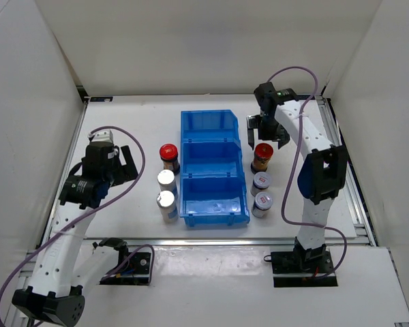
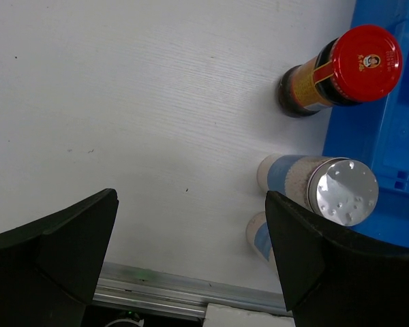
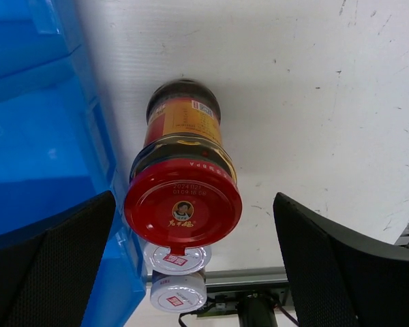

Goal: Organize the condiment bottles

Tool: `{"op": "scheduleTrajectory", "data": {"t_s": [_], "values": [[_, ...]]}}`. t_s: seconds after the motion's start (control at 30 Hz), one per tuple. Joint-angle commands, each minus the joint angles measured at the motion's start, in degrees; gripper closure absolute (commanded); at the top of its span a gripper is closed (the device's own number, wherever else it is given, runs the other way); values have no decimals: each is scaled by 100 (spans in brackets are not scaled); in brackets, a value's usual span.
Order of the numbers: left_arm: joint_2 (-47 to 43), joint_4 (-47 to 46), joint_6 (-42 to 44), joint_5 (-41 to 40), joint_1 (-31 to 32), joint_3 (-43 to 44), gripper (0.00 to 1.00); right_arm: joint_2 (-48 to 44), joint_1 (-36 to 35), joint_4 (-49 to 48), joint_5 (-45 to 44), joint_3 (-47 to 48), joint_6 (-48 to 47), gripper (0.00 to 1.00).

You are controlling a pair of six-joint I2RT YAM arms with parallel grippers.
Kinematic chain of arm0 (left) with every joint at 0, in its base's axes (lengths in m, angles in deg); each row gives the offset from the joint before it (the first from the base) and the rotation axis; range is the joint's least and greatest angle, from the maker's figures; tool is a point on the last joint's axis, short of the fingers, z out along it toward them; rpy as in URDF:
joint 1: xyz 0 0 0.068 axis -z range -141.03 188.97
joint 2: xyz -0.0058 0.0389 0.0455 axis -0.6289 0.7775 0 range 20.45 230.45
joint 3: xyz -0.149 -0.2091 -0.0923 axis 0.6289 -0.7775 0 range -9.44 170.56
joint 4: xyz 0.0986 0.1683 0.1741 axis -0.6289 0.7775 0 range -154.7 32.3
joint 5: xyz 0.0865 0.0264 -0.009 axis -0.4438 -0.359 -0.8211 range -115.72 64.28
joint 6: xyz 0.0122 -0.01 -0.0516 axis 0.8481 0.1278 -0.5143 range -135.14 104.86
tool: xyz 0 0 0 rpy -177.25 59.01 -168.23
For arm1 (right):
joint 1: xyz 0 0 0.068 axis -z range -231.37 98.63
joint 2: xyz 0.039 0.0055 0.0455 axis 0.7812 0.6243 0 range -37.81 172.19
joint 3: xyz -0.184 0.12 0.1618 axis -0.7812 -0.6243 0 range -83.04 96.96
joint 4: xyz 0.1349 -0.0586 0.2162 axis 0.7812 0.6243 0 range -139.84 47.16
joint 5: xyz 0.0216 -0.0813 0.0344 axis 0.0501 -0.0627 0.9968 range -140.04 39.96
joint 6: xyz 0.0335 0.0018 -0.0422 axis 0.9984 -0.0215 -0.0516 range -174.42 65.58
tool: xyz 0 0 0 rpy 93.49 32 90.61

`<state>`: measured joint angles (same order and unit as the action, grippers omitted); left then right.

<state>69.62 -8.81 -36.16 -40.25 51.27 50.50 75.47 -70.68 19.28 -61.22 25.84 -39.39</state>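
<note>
Next, my right gripper moves down, easing toward the bin (image 1: 211, 197), and closes on the red cap, since the cap lies below the gripper, nearer its bin-side finger.
The condiment bottles stand in two rows beside the blue bin (image 1: 211, 197). On its left are a red-capped bottle (image 1: 168, 155) (image 2: 358, 65) and two silver-topped ones (image 1: 166, 181) (image 1: 167, 202). On its right are a red-capped bottle (image 1: 262, 155) (image 3: 183, 204) and two grey-lidded ones (image 1: 260, 182) (image 1: 263, 202). My left gripper (image 1: 125, 163) (image 2: 191, 204) is open over bare table, left of the silver-topped bottle (image 2: 341, 191). My right gripper (image 1: 266, 133) (image 3: 194, 204) hangs open above the right red-capped bottle, whose cap shows between the fingers. Both grippers hold nothing.
The bin has three compartments with nothing in them, and its wall (image 3: 41, 136) runs close along the right red-capped bottle. White walls enclose the table. A metal rail (image 2: 163, 289) edges the table near the left gripper.
</note>
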Motion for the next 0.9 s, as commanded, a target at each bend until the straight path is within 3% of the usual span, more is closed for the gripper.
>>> {"op": "scheduleTrajectory", "data": {"t_s": [0.0, 0.3, 0.37, 0.4, 0.43, 0.63, 0.77, 0.87], "values": [[-170, -53, -113, -130, 27, -123, 0, -33, -38, 84, 115, -103, 79, 0], [-232, -106, -280, -77, 27, -413, 0, 98, -90, -39, 247, -350, 185, 0], [-232, -106, -333, -77, 27, -466, 0, 160, -90, -39, 248, -350, 185, 5], [-232, -106, -333, -77, 27, -466, 0, 160, -90, -39, 248, -289, 185, 8], [-284, -106, -333, -77, 27, -466, 0, 221, -90, -39, 178, -228, 185, 18], [-338, -106, -333, -77, 80, -466, 0, 283, -90, -92, -25, -60, 185, 35], [-460, -106, -333, -130, 142, -466, 0, 283, -90, -31, -156, 107, 246, 61], [-522, -106, -281, -182, 194, -466, 0, -76, -90, -30, -359, 317, 317, 72]]}}
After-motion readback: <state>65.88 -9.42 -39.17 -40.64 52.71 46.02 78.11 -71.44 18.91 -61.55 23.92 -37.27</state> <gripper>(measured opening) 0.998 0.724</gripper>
